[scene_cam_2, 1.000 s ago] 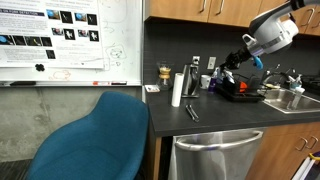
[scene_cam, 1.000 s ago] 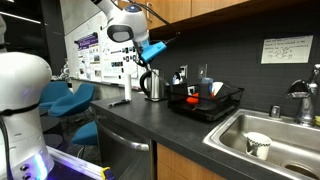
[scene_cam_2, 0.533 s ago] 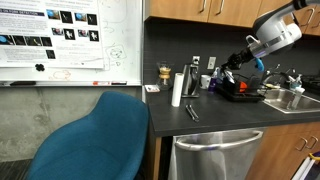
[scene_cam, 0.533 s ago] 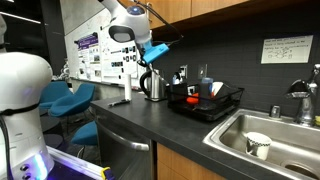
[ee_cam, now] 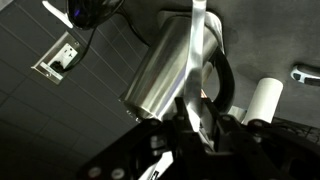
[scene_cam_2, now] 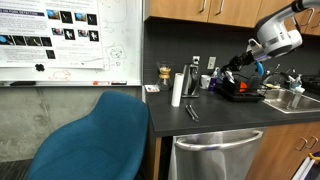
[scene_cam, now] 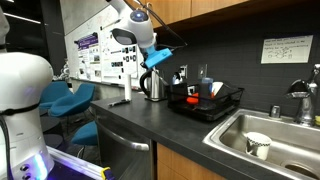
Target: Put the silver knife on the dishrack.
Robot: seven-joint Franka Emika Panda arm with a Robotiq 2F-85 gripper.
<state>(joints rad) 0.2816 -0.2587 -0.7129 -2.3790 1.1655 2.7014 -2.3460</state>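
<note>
The gripper moves down next toward the items at the dishrack's end by the kettle below, clear of the kettle, and releases the knife (ee_cam: 197,40).
My gripper (ee_cam: 197,118) is shut on the silver knife (ee_cam: 197,40), whose flat blade sticks out from the jaws in the wrist view. In both exterior views the gripper (scene_cam: 152,58) (scene_cam_2: 236,68) hangs in the air near the steel kettle (scene_cam: 152,85), which also fills the wrist view (ee_cam: 165,70). The black wire dishrack (scene_cam: 222,102) stands on the counter beside the kettle, toward the sink, with several items in it. It also shows in an exterior view (scene_cam_2: 243,94). The knife is thin but can be made out in an exterior view.
A steel sink (scene_cam: 285,130) with a white mug (scene_cam: 258,145) lies past the dishrack. A white roll (scene_cam_2: 177,88) stands on the dark counter and shows in the wrist view (ee_cam: 263,100). A dark tool lies near the counter edge. A blue chair (scene_cam_2: 95,140) stands in front.
The gripper with the knife has dropped slightly and shifted a little toward the dishrack. Nothing else has moved.
</note>
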